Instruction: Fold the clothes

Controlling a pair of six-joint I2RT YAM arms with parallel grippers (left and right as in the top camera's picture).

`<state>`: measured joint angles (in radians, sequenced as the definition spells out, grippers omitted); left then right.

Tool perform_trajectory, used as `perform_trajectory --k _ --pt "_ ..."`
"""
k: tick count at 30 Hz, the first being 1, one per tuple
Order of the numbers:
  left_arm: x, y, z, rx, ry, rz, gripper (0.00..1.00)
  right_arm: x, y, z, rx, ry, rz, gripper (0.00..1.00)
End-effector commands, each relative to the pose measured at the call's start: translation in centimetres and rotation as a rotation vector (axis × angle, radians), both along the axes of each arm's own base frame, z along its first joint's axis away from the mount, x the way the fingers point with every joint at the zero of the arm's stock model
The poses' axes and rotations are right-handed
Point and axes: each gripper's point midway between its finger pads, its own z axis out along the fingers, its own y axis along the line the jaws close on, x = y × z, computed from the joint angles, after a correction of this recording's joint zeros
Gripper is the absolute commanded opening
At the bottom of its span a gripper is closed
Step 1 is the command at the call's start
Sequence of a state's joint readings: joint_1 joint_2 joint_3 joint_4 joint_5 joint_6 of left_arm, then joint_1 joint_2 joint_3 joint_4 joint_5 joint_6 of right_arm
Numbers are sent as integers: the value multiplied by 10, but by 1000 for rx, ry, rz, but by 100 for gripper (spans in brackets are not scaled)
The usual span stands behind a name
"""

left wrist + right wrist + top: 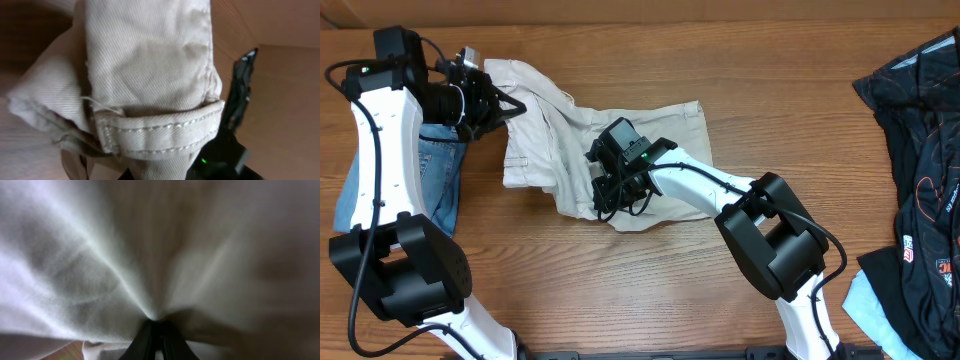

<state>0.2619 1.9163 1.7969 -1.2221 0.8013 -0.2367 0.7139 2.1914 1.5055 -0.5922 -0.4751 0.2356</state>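
Observation:
My right gripper should next stay at the shorts' lower middle and open its fingers to release the pinched fold, because my left gripper holds the stitched hem.
The pale beige shorts lie crumpled across the table's upper middle. My left gripper is shut on the shorts' upper left part near the waistband; in the left wrist view a stitched hem and beige cloth fill the middle of the frame, with a black finger showing to the right. My right gripper is shut on the shorts' lower middle, pinching a fold of cloth between closed black fingers.
Folded light-blue denim jeans lie under the left arm at the left. A black garment with orange-white print lies at the right edge, with a pale blue cloth below it. Bare wooden table lies in front.

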Motion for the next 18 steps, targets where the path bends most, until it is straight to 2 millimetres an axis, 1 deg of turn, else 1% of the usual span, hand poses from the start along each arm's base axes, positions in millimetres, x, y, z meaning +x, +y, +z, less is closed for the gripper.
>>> perform_trajectory --k 1,5,9,12,14,16,17,18 --pt "-1 -18 34 -147 -42 -28 5 -7 -2 -21 -40 32 4 10" --pt "-11 -22 33 -170 12 -32 5 -7 -2 -21 -39 30 4 10" --pt "-19 -18 24 -117 36 -46 5 -7 -1 -20 -38 29 4 10" --pt "-20 -15 19 -82 37 -52 4 -5 -2 -17 -46 29 0 10" --pt "-18 -13 18 -57 10 -69 4 1 -7 -10 -80 14 -15 10" --pt "-15 -5 13 -13 4 -58 4 12 -16 2 -134 -28 -42 11" --pt "-13 2 11 19 -3 -48 4 19 -21 11 -164 -57 -59 11" --pt "-11 8 9 47 -7 -37 4 29 -28 25 -194 -97 -83 13"
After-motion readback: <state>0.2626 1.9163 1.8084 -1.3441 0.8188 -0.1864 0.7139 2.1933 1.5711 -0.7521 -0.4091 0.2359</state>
